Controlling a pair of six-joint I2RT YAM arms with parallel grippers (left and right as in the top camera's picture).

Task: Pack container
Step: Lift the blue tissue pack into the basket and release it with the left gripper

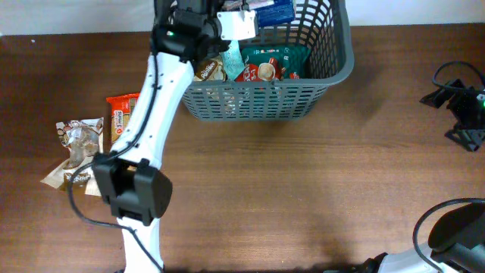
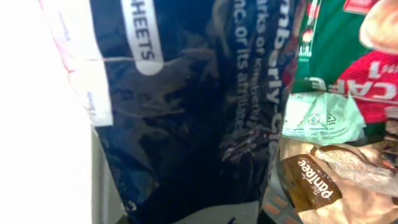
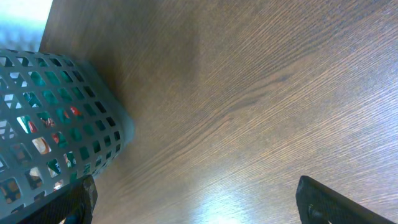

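My left gripper needs to carry the blue packet down next, into the open space in the container beyond the green and red coffee packet.
The dark grey lattice container stands at the back middle of the table; its corner also shows in the right wrist view. Inside lie a green and red coffee packet and a brown packet. My left gripper reaches over the container's left part. A dark blue packet fills the left wrist view and hides the fingers; it appears held. My right gripper is open and empty above bare table to the right of the container.
A red-orange packet and a clear packet with brown contents lie on the table at the left, beside my left arm's base. The wooden table stretches in front of the container.
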